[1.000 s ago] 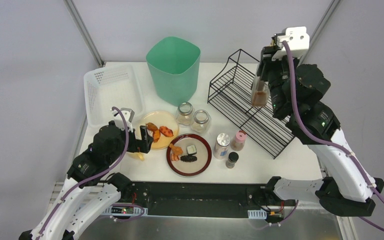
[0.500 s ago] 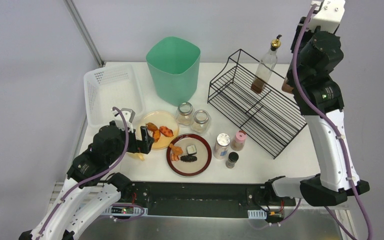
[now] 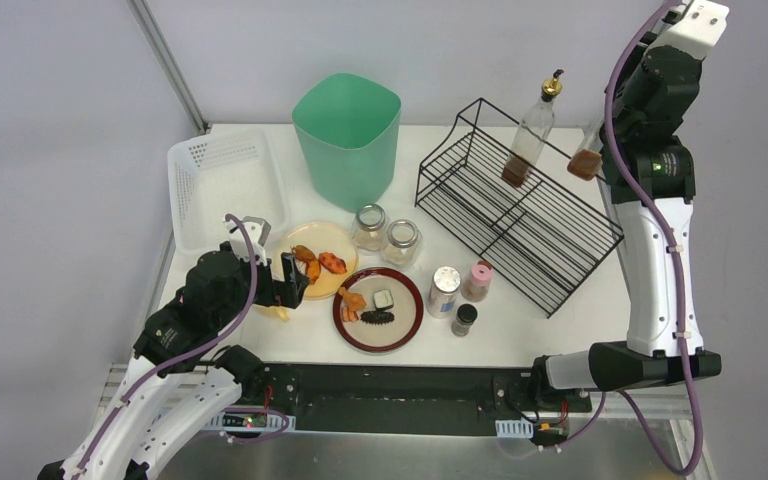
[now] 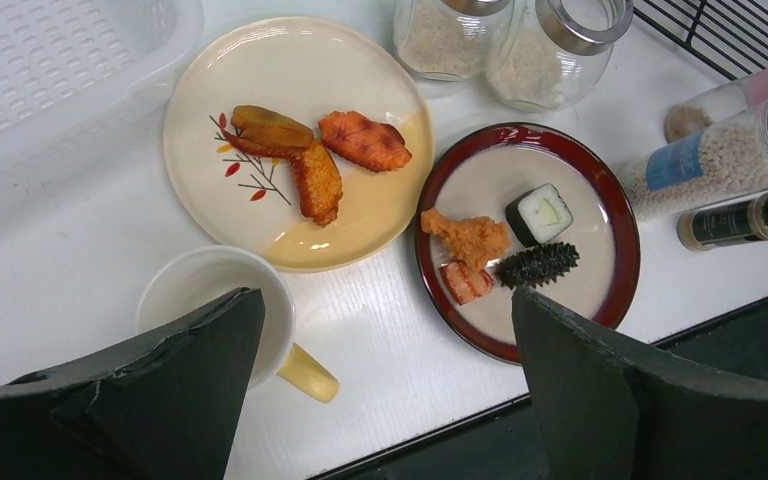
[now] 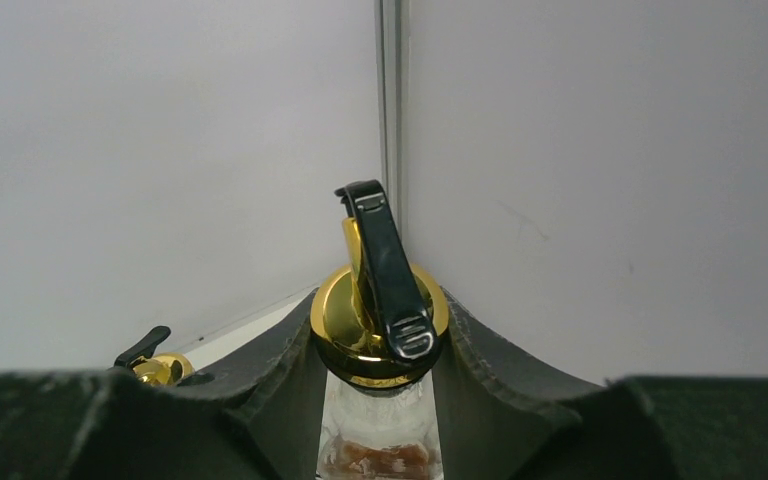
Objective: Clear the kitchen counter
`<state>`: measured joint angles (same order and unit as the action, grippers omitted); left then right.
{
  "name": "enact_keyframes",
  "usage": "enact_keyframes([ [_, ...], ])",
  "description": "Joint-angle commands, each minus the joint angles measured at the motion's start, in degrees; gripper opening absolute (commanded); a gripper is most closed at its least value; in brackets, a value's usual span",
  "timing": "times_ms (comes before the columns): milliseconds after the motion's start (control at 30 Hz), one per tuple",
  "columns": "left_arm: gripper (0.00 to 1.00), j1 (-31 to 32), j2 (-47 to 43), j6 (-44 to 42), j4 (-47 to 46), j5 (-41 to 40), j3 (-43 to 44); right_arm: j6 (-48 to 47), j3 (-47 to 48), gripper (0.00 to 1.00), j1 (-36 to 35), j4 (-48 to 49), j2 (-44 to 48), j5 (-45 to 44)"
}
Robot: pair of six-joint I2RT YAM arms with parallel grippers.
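Note:
Next, the right gripper moves down and across to its left in the top view and frees the bottle's neck, since empty rack wires by the second bottle (image 3: 548, 194) lie below.
The kitchen counter (image 3: 560, 322) is a white tabletop carrying plates, jars and a rack. My right gripper (image 5: 378, 300) is raised high at the far right, shut on the neck of a glass bottle (image 3: 585, 160) with brown liquid, a gold cap and a black spout (image 5: 380, 270). A second such bottle (image 3: 527, 135) stands on the black wire rack (image 3: 520, 225). My left gripper (image 4: 385, 295) hangs open and empty over the counter's front, between a white mug (image 4: 210, 290) with a yellow handle and a red-rimmed plate (image 4: 625, 250).
A yellow plate (image 3: 347, 236) with food lies beside the red-rimmed plate (image 3: 378, 345). Two glass jars (image 3: 369, 227) and three spice shakers (image 3: 444, 290) stand mid-counter. A green bin (image 3: 347, 140) and a white perforated basket (image 3: 225, 185) sit at the back left.
My right arm has moved to the right, away from the rack, with the brown-liquid bottle still in its grip, uncovering the bottle standing on the rack. The left arm has not moved.

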<state>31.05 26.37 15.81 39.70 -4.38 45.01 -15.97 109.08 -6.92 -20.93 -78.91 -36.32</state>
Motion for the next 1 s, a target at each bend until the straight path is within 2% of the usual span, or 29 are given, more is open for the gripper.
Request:
enact_keyframes([
  [0,1.0,-0.13,0.48,-0.76,-1.56,1.39,-0.12,5.35,-0.4,0.0,0.74,5.31,1.02,1.6],
  [700,1.0,-0.11,-0.03,-0.87,-1.62,1.39,-0.35,11.81,-11.43,0.0,0.95,5.83,3.54,-0.34],
  [967,1.0,-0.11,-0.05,-0.87,-1.65,1.23,-0.32,12.14,-14.88,0.0,-1.11,7.45,2.94,-2.85],
])
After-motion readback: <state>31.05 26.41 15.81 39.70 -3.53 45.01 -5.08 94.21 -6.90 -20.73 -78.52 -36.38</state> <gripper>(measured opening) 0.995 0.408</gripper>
